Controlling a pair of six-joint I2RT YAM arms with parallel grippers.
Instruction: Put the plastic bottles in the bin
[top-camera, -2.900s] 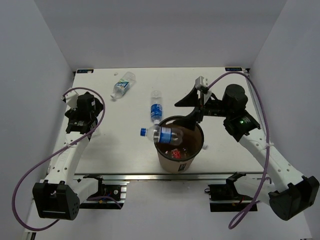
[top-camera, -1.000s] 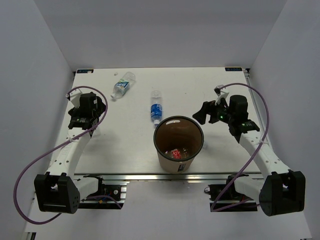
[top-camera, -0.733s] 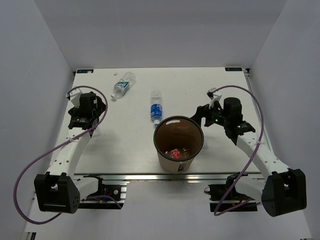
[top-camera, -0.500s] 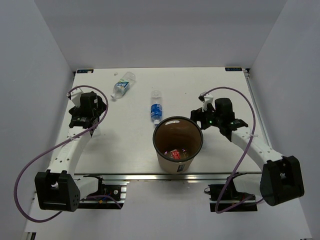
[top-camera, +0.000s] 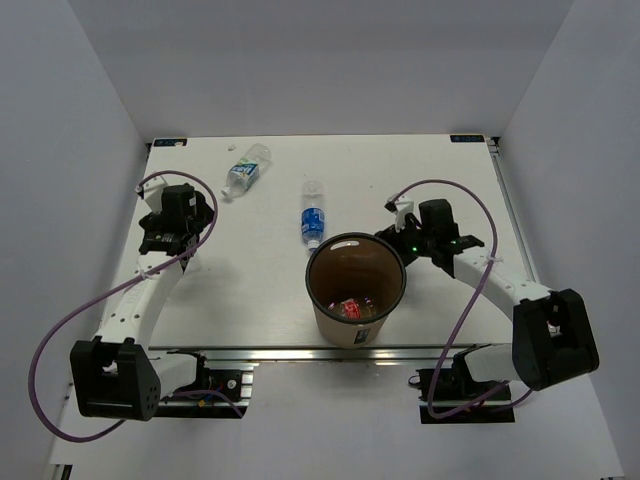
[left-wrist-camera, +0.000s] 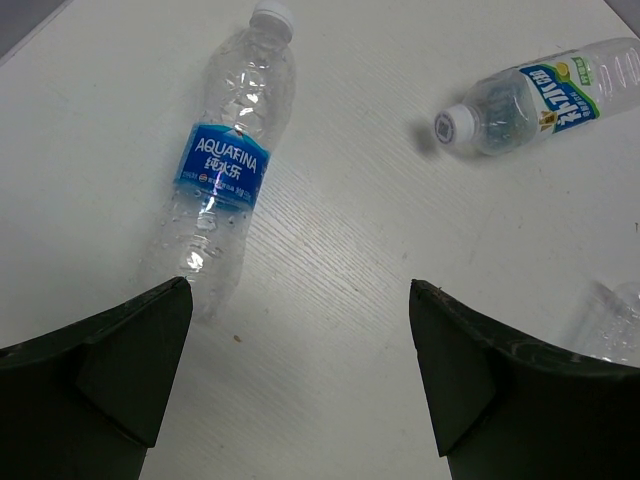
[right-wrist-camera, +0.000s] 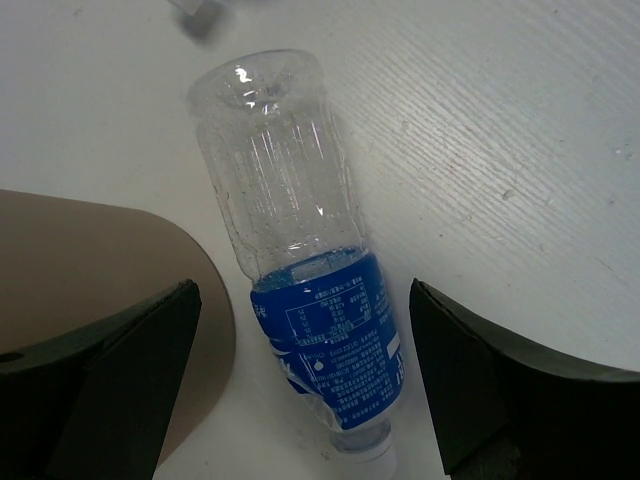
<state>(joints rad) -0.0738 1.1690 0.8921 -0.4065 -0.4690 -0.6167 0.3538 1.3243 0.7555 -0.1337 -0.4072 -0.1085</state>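
My open right gripper should next lower over the blue label (right-wrist-camera: 326, 330) of the clear plastic bottle below and close, with the label between its fingers.
The brown bin (top-camera: 323, 308) stands at the table's front middle. Two plastic bottles lie behind it, one (top-camera: 247, 170) at the back left and one (top-camera: 313, 215) just beyond the rim. My right gripper (top-camera: 390, 240) hangs open by the bin's right rear rim. In the right wrist view its fingers (right-wrist-camera: 305, 285) straddle a blue-labelled bottle (right-wrist-camera: 320, 330) lying beside the bin wall (right-wrist-camera: 110, 290), without touching it. My left gripper (top-camera: 185, 240) is open and empty at the table's left. Its view (left-wrist-camera: 300, 290) shows a blue-labelled bottle (left-wrist-camera: 225, 170) and another bottle (left-wrist-camera: 540, 95) ahead.
Something red and white (top-camera: 350, 305) lies at the bottom of the bin. A clear object (left-wrist-camera: 612, 325) is cut off at the right edge of the left wrist view. The white cap of another bottle shows beyond the bottle under my right gripper.
The bottle that lay across the bin's rim no longer shows there. My right arm has swung right and down to the bin's right rear. The left arm has barely moved.
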